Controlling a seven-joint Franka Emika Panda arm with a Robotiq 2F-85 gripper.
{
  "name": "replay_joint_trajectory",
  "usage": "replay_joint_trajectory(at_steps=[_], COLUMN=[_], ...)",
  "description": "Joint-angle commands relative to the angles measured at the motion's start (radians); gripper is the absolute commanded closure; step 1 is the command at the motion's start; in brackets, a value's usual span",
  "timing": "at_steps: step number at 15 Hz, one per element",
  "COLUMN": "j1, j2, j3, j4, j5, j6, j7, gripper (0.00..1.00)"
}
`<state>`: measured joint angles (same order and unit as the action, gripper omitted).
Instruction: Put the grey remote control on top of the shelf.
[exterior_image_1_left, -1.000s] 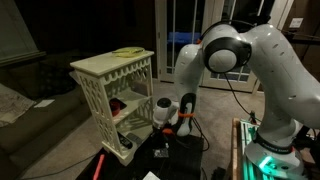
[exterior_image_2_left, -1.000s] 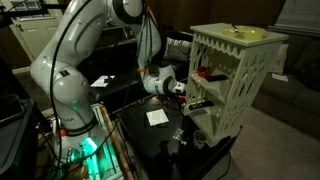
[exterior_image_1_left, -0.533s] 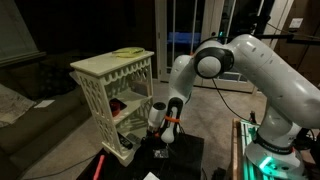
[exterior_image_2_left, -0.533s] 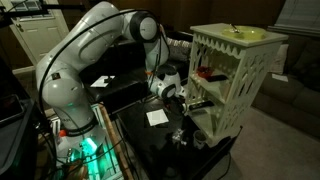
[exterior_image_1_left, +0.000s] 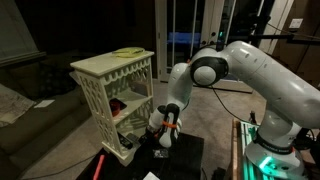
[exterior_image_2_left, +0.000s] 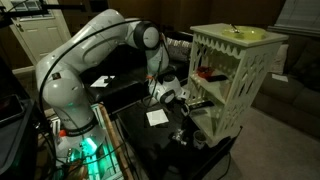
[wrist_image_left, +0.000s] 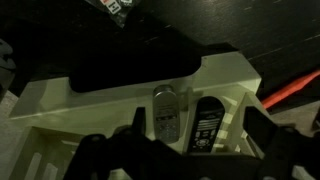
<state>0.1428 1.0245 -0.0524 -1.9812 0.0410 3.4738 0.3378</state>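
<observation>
The black remote (wrist_image_left: 208, 122) is also between my open fingers, so I need to turn my gripper, move it away from that remote and lower it over the grey remote control (wrist_image_left: 165, 115).
In the wrist view the grey remote control (wrist_image_left: 165, 115) lies on a lower tier of the cream-white shelf (wrist_image_left: 230, 75), beside a black remote (wrist_image_left: 208, 122). My gripper (wrist_image_left: 196, 138) is open and empty, its two dark fingers spread on either side of both remotes and still well above them. In both exterior views the gripper (exterior_image_1_left: 165, 135) (exterior_image_2_left: 178, 97) is low at the open side of the lattice-sided shelf (exterior_image_1_left: 100, 75) (exterior_image_2_left: 245, 85). The remotes show in the exterior views.
A yellow object (exterior_image_1_left: 127, 52) (exterior_image_2_left: 243, 32) lies on the shelf's flat top. A red item (exterior_image_1_left: 117, 107) sits on an inner tier. The shelf stands on a black table (exterior_image_2_left: 140, 140) with a white paper (exterior_image_2_left: 157, 117). A red stick (wrist_image_left: 290, 88) lies beside the shelf's base.
The arm has bent lower and brought the gripper down and in toward the shelf's lower tier. The shelf and what is on it have not moved.
</observation>
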Motion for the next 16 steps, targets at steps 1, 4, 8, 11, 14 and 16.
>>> replay_joint_trajectory(at_steps=[1,4,8,11,14,16], j1=[-0.019,-0.031,-0.024,-0.009,0.004,0.016], j2=[0.142,0.228,0.321,0.378,0.428,0.460], j3=[0.010,0.010,-0.005,-0.022,-0.046,-0.060], j4=[0.136,0.234,0.377,0.464,0.538,0.581], j5=[0.045,0.057,0.092,0.135,0.176,0.194], j6=[0.099,0.154,0.126,0.111,0.089,0.071], j7=[-0.106,-0.147,-0.178,-0.195,-0.211,-0.220], gripper=[0.00,0.00,0.00,0.00,0.00,0.00])
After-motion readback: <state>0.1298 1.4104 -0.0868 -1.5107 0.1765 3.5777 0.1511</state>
